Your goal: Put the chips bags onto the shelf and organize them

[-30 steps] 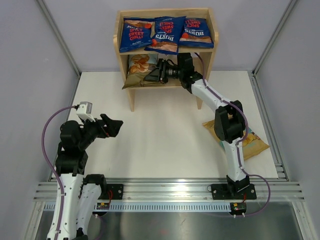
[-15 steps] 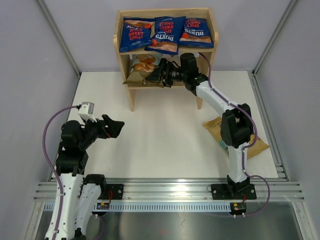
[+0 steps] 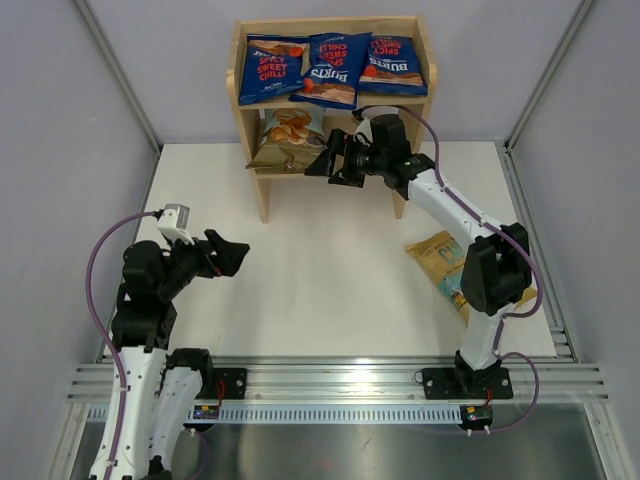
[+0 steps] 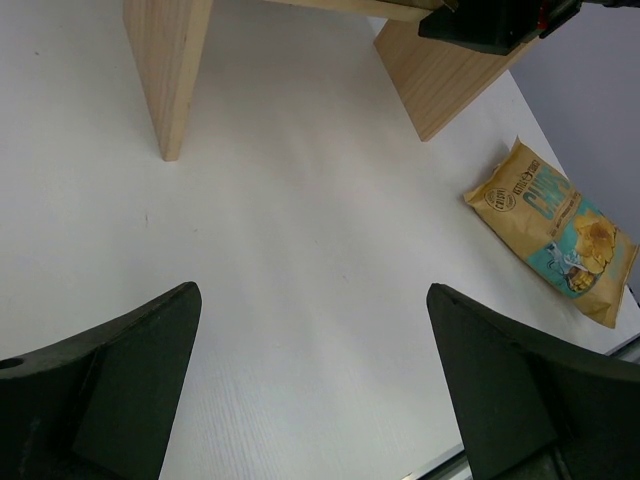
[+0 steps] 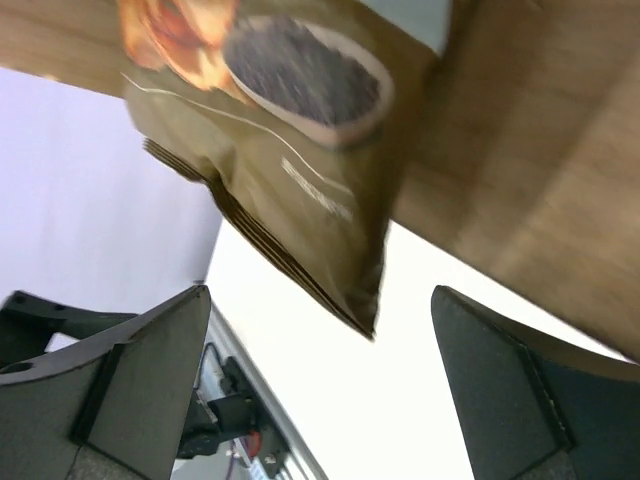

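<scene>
Next, my right gripper will move back, to the right in the top view, and down onto the tan-yellow bag's far end (image 3: 443,239), because only this bag lies unshelved.
The wooden shelf (image 3: 248,60) stands at the back centre. Three dark blue chips bags (image 3: 272,68) (image 3: 331,66) (image 3: 391,63) lie side by side on its top tier. An olive and pale bag (image 3: 283,136) lies at the left of the lower tier and hangs a little over the front edge; it also shows in the right wrist view (image 5: 290,130). My right gripper (image 3: 325,165) is open and empty just in front of that tier, apart from the bag. A tan-yellow bag (image 3: 446,262) lies on the table at the right. My left gripper (image 3: 226,255) is open and empty.
The shelf's side panels (image 4: 168,70) (image 4: 440,85) stand on the white table (image 3: 320,270). The tan-yellow bag (image 4: 556,232) is partly covered by my right arm's lower link (image 3: 492,280). Grey walls close in both sides; a metal rail (image 3: 330,380) runs along the near edge.
My right gripper has backed out of the lower tier, moving right and toward the front, leaving the olive bag on the tier. The left arm has not moved.
</scene>
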Controlling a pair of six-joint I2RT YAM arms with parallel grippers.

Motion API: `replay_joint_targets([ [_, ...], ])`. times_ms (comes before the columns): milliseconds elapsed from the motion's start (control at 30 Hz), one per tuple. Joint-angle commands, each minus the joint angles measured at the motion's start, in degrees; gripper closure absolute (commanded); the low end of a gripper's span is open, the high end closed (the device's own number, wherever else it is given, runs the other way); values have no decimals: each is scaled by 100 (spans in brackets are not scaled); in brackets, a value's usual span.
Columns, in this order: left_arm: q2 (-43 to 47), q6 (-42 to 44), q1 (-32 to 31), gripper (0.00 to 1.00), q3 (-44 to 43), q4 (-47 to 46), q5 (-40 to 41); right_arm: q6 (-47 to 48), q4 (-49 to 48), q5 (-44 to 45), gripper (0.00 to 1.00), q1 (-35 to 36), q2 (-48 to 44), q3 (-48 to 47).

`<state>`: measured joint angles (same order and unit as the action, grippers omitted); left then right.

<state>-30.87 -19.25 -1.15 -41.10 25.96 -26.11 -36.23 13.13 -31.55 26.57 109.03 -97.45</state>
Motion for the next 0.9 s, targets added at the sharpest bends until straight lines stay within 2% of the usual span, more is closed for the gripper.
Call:
replay_joint_targets([
  [0,2,88,-35,1,-12,-179,114,484,462,536,0,-73,-672,208],
  [300,-217,70,-43,1,-222,163,623,1213,507,588,0,-73,-2464,2114],
  [400,-323,52,-52,1,-275,304,913,1645,323,965,1,-81,-3229,3063],
  [500,-411,53,-61,1,-389,428,1125,1382,566,2132,0,-160,-3923,3776],
  [633,-507,44,-61,1,-390,463,1213,454,1130,3310,1,-634,-4504,4416],
  [767,-569,0,-79,1,-364,463,1073,230,1254,3383,1,-1976,-4882,4840],
  [867,-569,-79,-96,1,-302,384,915,467,1412,3515,0,-2497,-4646,4622],
])
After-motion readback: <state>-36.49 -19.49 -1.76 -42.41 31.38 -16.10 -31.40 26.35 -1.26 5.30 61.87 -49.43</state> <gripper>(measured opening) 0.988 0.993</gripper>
